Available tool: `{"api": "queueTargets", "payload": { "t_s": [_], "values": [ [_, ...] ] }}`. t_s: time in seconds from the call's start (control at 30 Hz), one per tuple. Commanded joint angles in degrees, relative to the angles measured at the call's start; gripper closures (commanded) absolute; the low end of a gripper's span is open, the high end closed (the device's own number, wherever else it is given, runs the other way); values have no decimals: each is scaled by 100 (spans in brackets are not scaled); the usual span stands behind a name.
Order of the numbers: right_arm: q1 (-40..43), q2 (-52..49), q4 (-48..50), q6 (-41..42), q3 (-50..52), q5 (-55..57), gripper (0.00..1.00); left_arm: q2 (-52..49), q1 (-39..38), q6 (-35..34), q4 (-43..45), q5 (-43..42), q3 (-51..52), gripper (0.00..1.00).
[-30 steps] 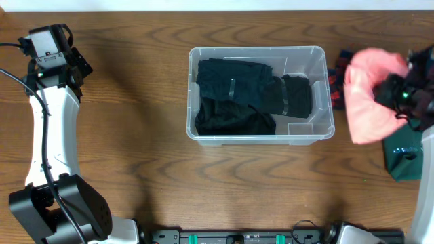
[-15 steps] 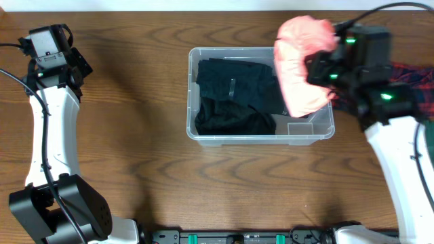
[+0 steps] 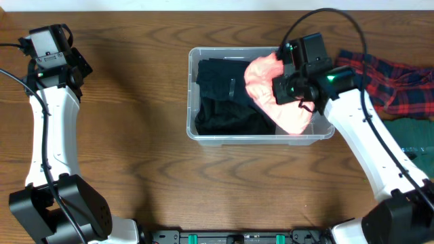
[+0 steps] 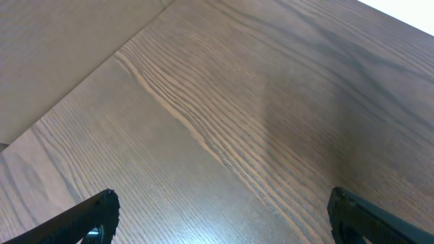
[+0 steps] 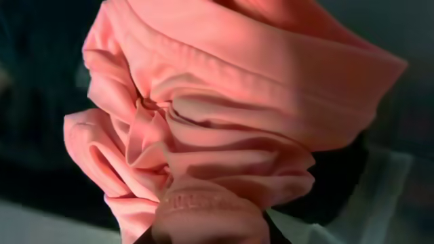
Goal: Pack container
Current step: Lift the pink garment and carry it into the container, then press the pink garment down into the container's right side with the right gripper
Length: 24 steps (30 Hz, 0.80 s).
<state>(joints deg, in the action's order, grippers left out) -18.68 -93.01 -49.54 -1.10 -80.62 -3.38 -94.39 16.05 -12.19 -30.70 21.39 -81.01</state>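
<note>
My right gripper will lower back to the container's free near part beside the black clothes, as that part is below and back of it, and will release the pink garment there.
The clear plastic container [image 3: 192, 95] stands at the table's middle with black clothes [image 3: 220, 102] inside. My right gripper [image 3: 288, 87] is shut on a bunched pink garment [image 3: 271, 95] and holds it over the container's right half. In the right wrist view the pink garment [image 5: 224, 129] fills the frame and hides the fingertips, with the black clothes [image 5: 34, 102] behind it. My left gripper [image 4: 217, 217] is open and empty above bare wood at the table's far left, also seen from overhead [image 3: 57, 44].
A red and navy plaid garment [image 3: 393, 81] lies right of the container. A dark green garment [image 3: 413, 132] lies at the right edge below it. Black cables run along both arms.
My right gripper has carried the pink garment leftward from beside the plaid cloth to over the container and lowered it there. The left arm has not moved.
</note>
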Motion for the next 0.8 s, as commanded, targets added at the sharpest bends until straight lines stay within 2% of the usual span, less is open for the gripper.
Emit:
{"api": "queueTargets", "payload": {
  "t_s": [0.0,0.13,0.27,0.5,0.77],
  "values": [
    [-46,44,-168,-2122,-59,-153,99,42,15,4,-13,76,-33,2],
    [-46,42,-776,-3963,-59,-778,99,42,15,4,-13,76,-33,2],
    [-46,37,-1364,-4843,-39,-1069,99,42,15,4,-13,76,-33,2],
    [-42,-2,-1394,-4981,166,-1106,99,42,15,4,-13,74,-33,2],
    [-42,-4,-802,-4835,708,-1104,99,42,15,4,-13,74,-33,2]
  ]
}}
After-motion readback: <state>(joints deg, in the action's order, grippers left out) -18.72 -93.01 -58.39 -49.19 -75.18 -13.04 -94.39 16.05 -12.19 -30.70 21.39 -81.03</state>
